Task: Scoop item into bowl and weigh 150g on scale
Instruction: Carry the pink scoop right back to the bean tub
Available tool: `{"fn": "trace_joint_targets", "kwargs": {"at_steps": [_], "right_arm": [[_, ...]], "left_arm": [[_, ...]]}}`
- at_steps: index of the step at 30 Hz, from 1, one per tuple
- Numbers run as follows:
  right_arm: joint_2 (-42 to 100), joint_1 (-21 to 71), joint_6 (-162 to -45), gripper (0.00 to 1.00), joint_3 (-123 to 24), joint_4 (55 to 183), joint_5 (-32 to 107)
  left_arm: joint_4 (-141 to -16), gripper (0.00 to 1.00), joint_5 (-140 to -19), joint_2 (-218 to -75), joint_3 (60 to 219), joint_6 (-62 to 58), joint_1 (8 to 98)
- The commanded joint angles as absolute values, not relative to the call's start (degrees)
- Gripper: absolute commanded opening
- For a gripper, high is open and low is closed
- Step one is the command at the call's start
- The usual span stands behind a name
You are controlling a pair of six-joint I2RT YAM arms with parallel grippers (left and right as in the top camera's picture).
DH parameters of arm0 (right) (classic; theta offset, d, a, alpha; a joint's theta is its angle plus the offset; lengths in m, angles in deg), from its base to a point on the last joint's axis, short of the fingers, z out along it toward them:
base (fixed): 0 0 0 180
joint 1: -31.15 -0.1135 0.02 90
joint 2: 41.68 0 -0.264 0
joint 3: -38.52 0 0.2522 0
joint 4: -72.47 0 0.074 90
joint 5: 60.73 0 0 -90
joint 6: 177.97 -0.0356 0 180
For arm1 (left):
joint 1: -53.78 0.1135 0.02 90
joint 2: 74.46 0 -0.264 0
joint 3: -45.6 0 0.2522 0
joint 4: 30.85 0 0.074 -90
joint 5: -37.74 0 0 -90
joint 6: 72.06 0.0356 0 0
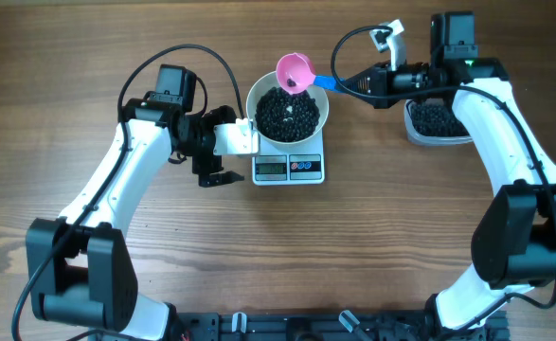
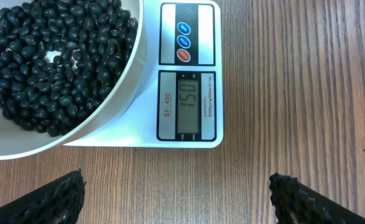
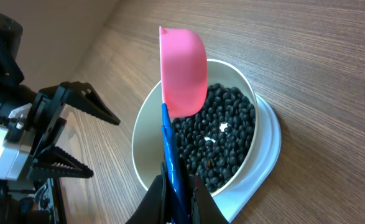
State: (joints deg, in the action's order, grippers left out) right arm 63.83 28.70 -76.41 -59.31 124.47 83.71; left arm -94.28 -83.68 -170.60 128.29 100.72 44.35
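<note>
The scale [image 1: 288, 169] is at target weight, so I need to move my right gripper to the right in the overhead view, lower the scoop into the clear tub [image 1: 436, 119] and let go of it.
The white bowl [image 1: 261, 98] stands on the scale [image 1: 288, 169], holding a thin layer of black beans [image 1: 288, 115]. In the left wrist view the beans [image 2: 51, 62] thinly cover the bowl's bottom [image 2: 110, 115], and the scale's display [image 2: 189, 102] reads 150. My right gripper [image 3: 177, 193] is shut on the blue handle [image 3: 171, 149] of a pink scoop [image 3: 183, 71], which hangs tipped over the bowl's far rim. From overhead the scoop [image 1: 296, 70] shows a bean or two inside. My left gripper [image 1: 232, 144] stands open just left of the scale, with only bare table between its fingers [image 2: 51, 199].
A clear tub [image 1: 437, 121] with more black beans sits at the right, partly under the right arm. The right wrist view shows the left gripper [image 3: 86, 134] close beside the bowl [image 3: 148, 143]. Bare wood lies in front of the scale.
</note>
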Motion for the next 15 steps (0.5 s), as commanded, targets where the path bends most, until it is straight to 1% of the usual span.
{"fn": "trace_joint_targets", "kwargs": {"at_steps": [1,5,8,13,15], "right_arm": [[61.01,29.07,-82.97,0.04,-60.6,121.76,86.53],[58.13,32.48,-87.67,0.04,-61.82,121.26,89.37],[55.53,37.18,-90.93,0.04,-61.82,122.07,89.37],[53.89,49.37,-92.28,0.04,-61.8,129.78,89.35],[53.93,54.97,-88.85,0.04,-61.8,134.4,89.26]], "left_arm": [[-94.3,1.0,-84.97,-171.25,127.92,100.18,44.24],[-94.3,1.0,-84.97,-171.25,127.92,100.18,44.26],[-94.3,1.0,-84.97,-171.25,127.92,100.18,44.24],[-94.3,1.0,-84.97,-171.25,127.92,100.18,44.24],[-94.3,1.0,-84.97,-171.25,127.92,100.18,44.24]]}}
